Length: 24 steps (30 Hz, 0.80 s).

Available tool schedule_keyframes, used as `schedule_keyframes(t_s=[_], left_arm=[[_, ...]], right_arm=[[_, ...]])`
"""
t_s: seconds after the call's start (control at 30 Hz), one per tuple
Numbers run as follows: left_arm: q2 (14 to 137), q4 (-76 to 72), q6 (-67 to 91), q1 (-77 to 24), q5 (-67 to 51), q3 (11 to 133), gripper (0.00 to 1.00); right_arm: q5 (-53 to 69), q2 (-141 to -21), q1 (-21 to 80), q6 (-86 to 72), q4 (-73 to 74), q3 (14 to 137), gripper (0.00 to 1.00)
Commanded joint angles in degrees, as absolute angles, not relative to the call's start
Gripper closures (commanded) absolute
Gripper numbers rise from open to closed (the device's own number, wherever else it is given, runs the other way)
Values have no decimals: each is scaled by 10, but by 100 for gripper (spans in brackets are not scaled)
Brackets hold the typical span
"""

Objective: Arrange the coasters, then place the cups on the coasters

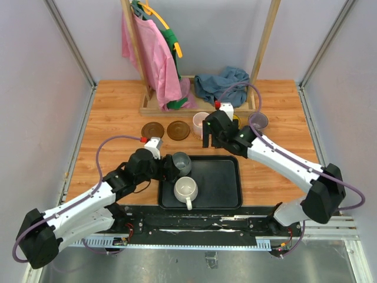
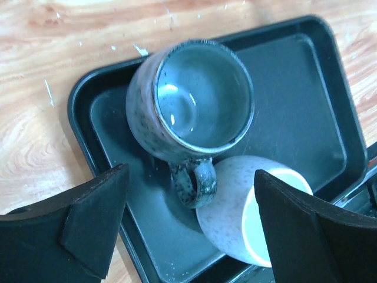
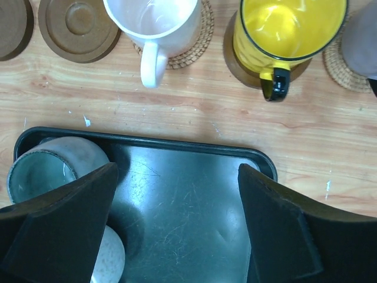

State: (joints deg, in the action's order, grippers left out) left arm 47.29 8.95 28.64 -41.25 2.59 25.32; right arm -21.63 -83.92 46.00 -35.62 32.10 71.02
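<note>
My left gripper is to go down next with its fingers on both sides of the dark grey cup's handle, and then it should close on it.
The black tray [image 1: 227, 197] holds the dark grey cup [image 2: 200, 103] and a white speckled cup [image 2: 241, 218] standing upright by its handle. My left gripper [image 2: 191, 230] hovers open just above these two, holding nothing. Behind the tray, two dark brown coasters [image 3: 76, 26] lie bare. A pale pink cup [image 3: 156, 23] stands on a tan woven coaster [image 3: 203, 35], the yellow cup [image 3: 288, 29] on a brown coaster [image 3: 232, 50], and the lavender cup [image 1: 258, 121] on a tan coaster [image 3: 339, 65]. My right gripper [image 3: 179, 224] hangs open and empty over the tray's far edge.
At the back stands a wooden rack [image 1: 200, 106] with a pink garment [image 1: 156, 59] hanging from it and a blue cloth [image 1: 221, 82] heaped on its base. White walls close in both sides of the table [image 1: 118, 106].
</note>
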Motion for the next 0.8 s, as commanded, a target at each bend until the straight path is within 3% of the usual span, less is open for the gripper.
schedule_keyframes(t_s=[0.0, 0.27, 0.77], left_arm=[[502, 104, 298, -442, 59, 273, 11], [552, 105, 293, -454, 79, 290, 23], [642, 112, 281, -462, 66, 321, 46]], right_arm=[[-279, -786, 464, -344, 286, 668, 16], [-304, -729, 464, -343, 253, 617, 14], [-308, -738, 464, -337, 249, 620, 12]])
